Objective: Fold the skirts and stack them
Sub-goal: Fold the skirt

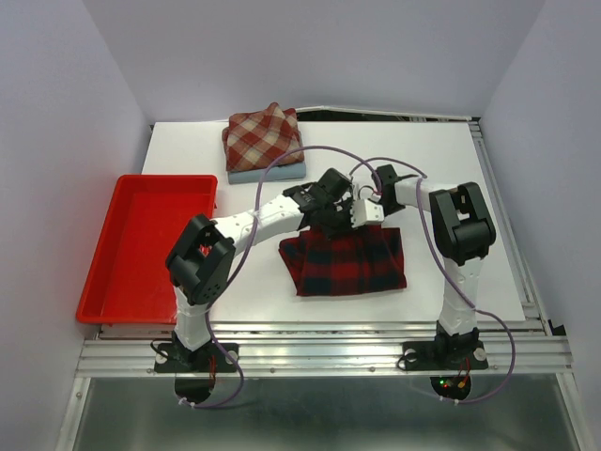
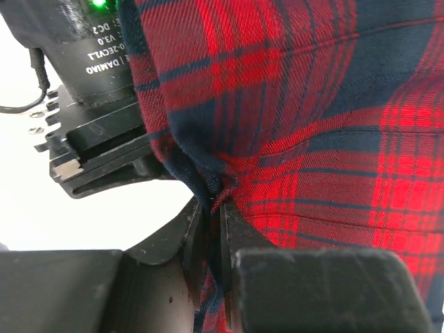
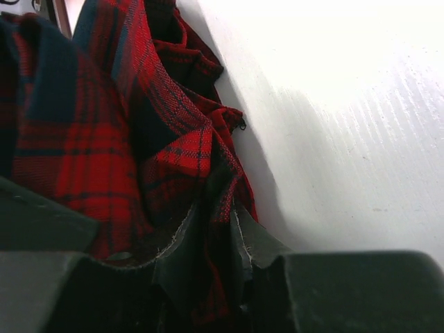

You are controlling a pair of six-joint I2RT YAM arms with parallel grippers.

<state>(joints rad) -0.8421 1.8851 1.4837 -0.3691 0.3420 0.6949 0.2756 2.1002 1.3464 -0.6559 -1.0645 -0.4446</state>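
Note:
The left gripper lowers the pinched fold next and brings the plaid skirt's far edge (image 1: 342, 229) (image 2: 214, 208) down toward the white table.
The red and navy plaid skirt (image 1: 346, 261) lies in the middle of the table, its far edge lifted. My left gripper (image 1: 331, 218) is shut on that far edge; in the left wrist view the cloth (image 2: 298, 118) bunches between the fingers (image 2: 239, 236) at the gripper (image 2: 211, 208). My right gripper (image 1: 364, 209), close beside the left, is shut on a fold of the same plaid skirt (image 3: 104, 139), pinched at the gripper (image 3: 215, 218). At the back, the brick-red and cream check skirt (image 1: 262, 135) lies folded on the light blue skirt (image 1: 268, 173).
A red plastic tray (image 1: 108, 282) stands at the table's left edge. The white table surface (image 1: 441, 160) shows at the right and back. Purple cables (image 1: 282, 162) loop above both arms. Grey walls close the space on three sides.

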